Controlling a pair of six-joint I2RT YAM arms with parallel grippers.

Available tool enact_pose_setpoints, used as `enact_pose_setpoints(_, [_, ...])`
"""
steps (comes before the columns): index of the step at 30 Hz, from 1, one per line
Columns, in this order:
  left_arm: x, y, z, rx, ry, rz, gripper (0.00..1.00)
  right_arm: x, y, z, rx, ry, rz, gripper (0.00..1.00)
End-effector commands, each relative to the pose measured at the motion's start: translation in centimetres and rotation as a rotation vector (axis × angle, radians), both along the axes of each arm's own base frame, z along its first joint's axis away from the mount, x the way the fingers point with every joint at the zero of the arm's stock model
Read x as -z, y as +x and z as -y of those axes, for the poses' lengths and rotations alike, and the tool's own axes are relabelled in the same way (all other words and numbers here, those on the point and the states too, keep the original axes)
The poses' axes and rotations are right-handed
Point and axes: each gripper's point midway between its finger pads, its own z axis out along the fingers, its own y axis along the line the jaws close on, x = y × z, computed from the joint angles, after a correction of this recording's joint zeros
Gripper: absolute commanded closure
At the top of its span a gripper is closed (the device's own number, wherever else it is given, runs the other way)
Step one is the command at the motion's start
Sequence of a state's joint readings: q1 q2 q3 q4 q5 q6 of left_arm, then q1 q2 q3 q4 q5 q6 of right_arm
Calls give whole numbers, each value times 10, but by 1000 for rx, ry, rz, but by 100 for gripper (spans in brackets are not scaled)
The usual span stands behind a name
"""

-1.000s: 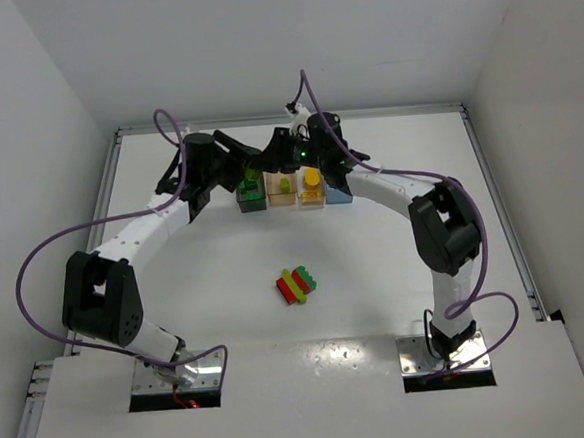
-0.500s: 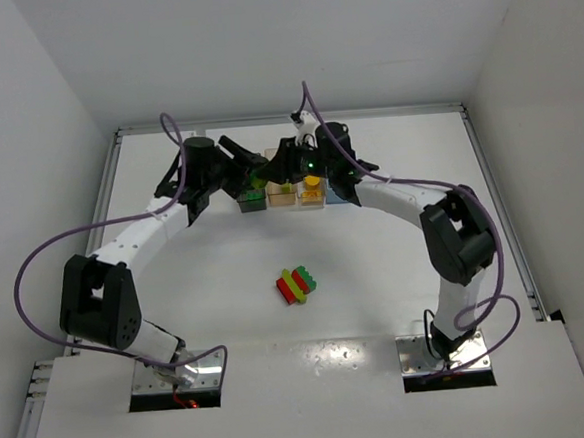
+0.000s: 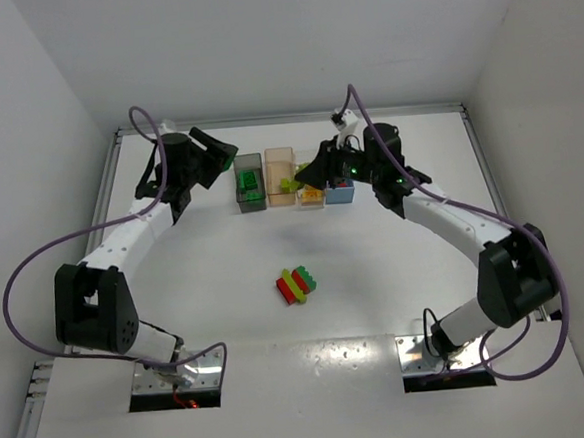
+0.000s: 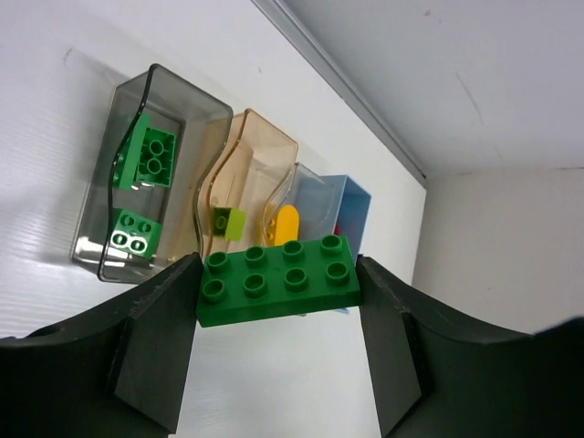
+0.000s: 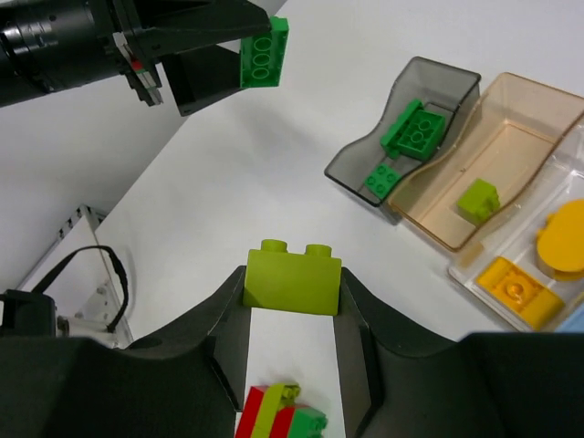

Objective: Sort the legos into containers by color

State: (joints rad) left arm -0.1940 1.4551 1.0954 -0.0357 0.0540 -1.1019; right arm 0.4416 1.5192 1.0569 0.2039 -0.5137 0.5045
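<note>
My left gripper lowers the dark green lego it holds next and shifts it sideways over the dark grey bin's opening (image 3: 250, 183) (image 4: 161, 179).
My left gripper (image 4: 278, 285) is shut on a dark green two-by-four lego (image 4: 276, 276), held above the table left of the bins (image 3: 219, 150). My right gripper (image 5: 292, 283) is shut on a lime green lego (image 5: 292, 278) just in front of the bins (image 3: 304, 178). The dark grey bin (image 3: 249, 158) holds three dark green bricks (image 4: 151, 155). In the tan bin (image 3: 280, 155) lies one lime brick (image 5: 478, 199). The clear bin (image 5: 474, 274) holds yellow pieces (image 5: 516, 290). At the row's right end stands the blue bin (image 3: 340, 195).
A stuck-together cluster of red, lime and green legos (image 3: 298, 285) lies mid-table, nearer the arm bases. A raised metal rail (image 3: 290, 119) borders the table behind the bins. White walls close in at the back and sides.
Both grippers have pulled away from each other: the left one swung left, the right one swung right and slightly to the front. The cluster has not moved.
</note>
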Motion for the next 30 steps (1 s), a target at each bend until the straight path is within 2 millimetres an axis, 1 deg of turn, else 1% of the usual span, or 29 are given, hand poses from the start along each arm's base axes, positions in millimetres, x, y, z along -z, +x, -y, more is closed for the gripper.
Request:
enact_pose_setpoints(1, [-6,7,-2,-5,66,65,100,-1,-9,14,-16,-27,25,100])
enact_pose_setpoints(2, [2,8,-1,11,78,50,100,-1,-9,14,-16,-27,25,100])
enact_pose_setpoints(4, [5,13,1,39,115,61,100,-1,-4,24,10,-26,26,100])
enact_pose_setpoints(5, [11,16,2,48,135,54,99,-1,-4,24,11,-26,26,100])
enact_pose_setpoints(6, [17,17,2,52,145,44,97,-1,-1,28,23,-26,26,100])
enact_pose_setpoints(7, [18,21,2,56,154,44,96,-1,2,32,33,-27,25,100])
enact_pose_setpoints(8, [25,21,4,65,153,30,94,-4,2,32,34,-27,25,100])
enact_pose_setpoints(9, [26,24,4,66,153,26,93,-4,6,37,46,-27,25,100])
enact_pose_setpoints(10, [35,28,5,71,165,11,89,-5,11,40,56,-26,27,100])
enact_pose_setpoints(11, [41,29,5,72,167,-2,88,-9,12,39,57,-23,35,100])
enact_pose_setpoints(12, [39,34,6,71,165,7,88,-5,16,43,67,-26,26,100])
enact_pose_setpoints(13, [46,34,8,82,163,-6,84,-7,15,42,59,-24,26,100])
enact_pose_setpoints(14, [53,36,10,93,161,-21,83,-7,18,46,67,-29,33,100])
enact_pose_setpoints(16, [56,40,13,104,156,-21,80,-9,22,49,69,-27,33,100])
enact_pose_setpoints(17, [54,42,18,116,163,-12,80,-8,26,52,80,-29,26,100])
enact_pose_setpoints(18, [63,43,19,118,166,-30,79,-8,27,55,79,-27,25,100])
enact_pose_setpoints(19, [62,46,19,118,165,-27,79,-4,28,54,78,-29,16,100])
enact_pose_setpoints(20, [63,49,20,118,166,-29,77,-9,31,58,89,-26,26,100])
enact_pose_setpoints(21, [63,49,20,118,166,-29,74,-4,33,58,89,-30,15,100])
enact_pose_setpoints(22, [64,50,27,138,160,-25,67,-4,34,56,79,-27,14,100])
enact_pose_setpoints(23, [70,51,27,139,162,-37,61,-9,38,59,88,-24,24,100])
enact_pose_setpoints(24, [68,51,29,150,164,-24,56,-8,39,57,79,-22,22,100])
enact_pose_setpoints(25, [68,54,29,150,164,-23,44,-3,41,57,79,-26,9,100])
enact_pose_setpoints(26, [68,54,29,150,164,-23,40,-7,42,57,79,-23,19,100])
enact_pose_setpoints(28, [66,54,34,162,171,-10,30,-2,46,54,70,-24,7,100])
enact_pose_setpoints(29, [66,54,34,167,180,-7,14,-7,47,54,70,-20,18,100])
enact_pose_setpoints(30, [62,53,33,166,179,2,2,-3,53,52,70,-21,15,100])
